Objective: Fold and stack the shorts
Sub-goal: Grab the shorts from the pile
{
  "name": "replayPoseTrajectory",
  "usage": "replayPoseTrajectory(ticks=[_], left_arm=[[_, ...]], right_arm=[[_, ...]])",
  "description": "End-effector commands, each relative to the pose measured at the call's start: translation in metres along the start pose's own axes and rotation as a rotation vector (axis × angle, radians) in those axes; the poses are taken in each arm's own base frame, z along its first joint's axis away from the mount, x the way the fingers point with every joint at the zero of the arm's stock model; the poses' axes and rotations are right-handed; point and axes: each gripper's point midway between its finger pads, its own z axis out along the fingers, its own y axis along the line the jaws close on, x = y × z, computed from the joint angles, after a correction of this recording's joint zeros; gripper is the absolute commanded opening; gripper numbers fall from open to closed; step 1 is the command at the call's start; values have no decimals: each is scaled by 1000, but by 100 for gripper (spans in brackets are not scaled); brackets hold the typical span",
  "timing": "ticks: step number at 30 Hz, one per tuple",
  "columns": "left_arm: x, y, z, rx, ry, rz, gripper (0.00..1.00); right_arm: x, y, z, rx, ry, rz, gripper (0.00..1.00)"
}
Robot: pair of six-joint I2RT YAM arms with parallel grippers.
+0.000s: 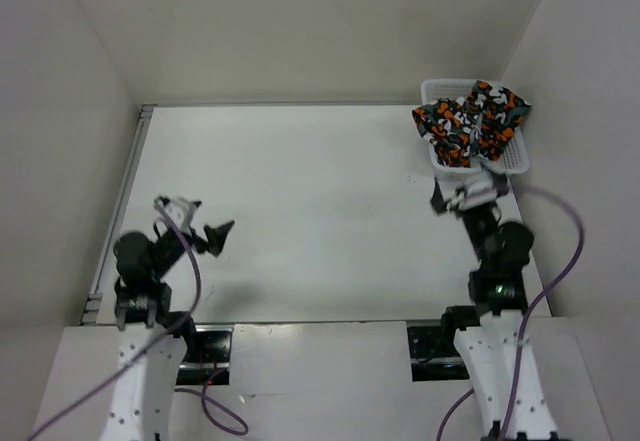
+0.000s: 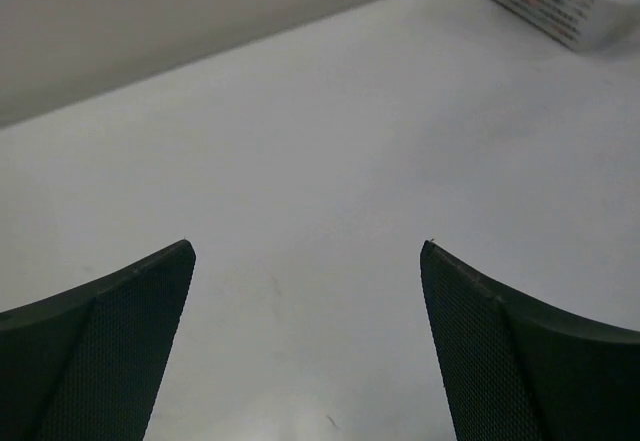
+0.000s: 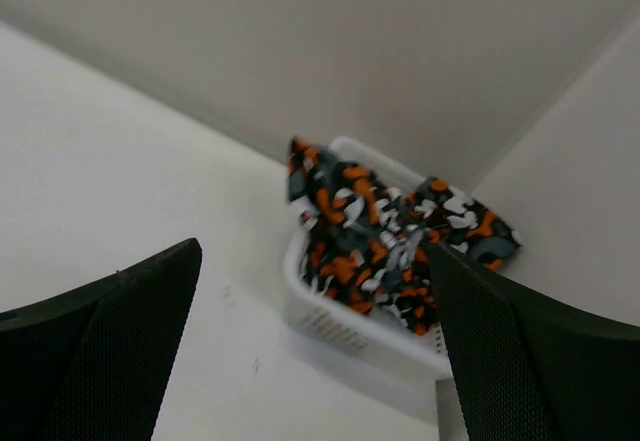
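Observation:
The robot's right gripper needs to move over the basket's near rim next and down to the bunched middle of the shorts (image 1: 470, 121) (image 3: 401, 229), which lies outward of the gripper, because cloth gathers in folds.
The shorts (image 1: 470, 121), printed with orange, black, grey and white blotches, lie bunched in a white mesh basket (image 1: 517, 159) at the table's far right corner, spilling over its rim. They also show in the right wrist view (image 3: 385, 236). My right gripper (image 1: 470, 193) is open and empty just in front of the basket, its fingers (image 3: 110, 351) wide apart. My left gripper (image 1: 205, 226) is open and empty above the table's near left, its fingers (image 2: 100, 351) spread over bare white surface.
The white table (image 1: 320, 211) is boxed in by pale walls on the left, back and right. The basket's corner (image 2: 560, 6) shows at the top right of the left wrist view. Purple cables trail from both arms.

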Motion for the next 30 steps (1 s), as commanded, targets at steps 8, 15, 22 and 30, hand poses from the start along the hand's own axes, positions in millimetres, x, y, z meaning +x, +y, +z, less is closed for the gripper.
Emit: replayPoseTrajectory(ticks=[8,15,22,30], left_arm=[[-80,157,131,-293,476,-214,100],[-21,149,183,-180,761,-337,100],[11,131,216,-54,790,-389,100],[32,119,213,-42,846,-399,100]], right_arm=[[26,-38,156,61,598,277,99],[93,-73,211,207,772,637,99],[200,-103,205,381,929,748,99],[244,-100,214,282,948,803,99]])
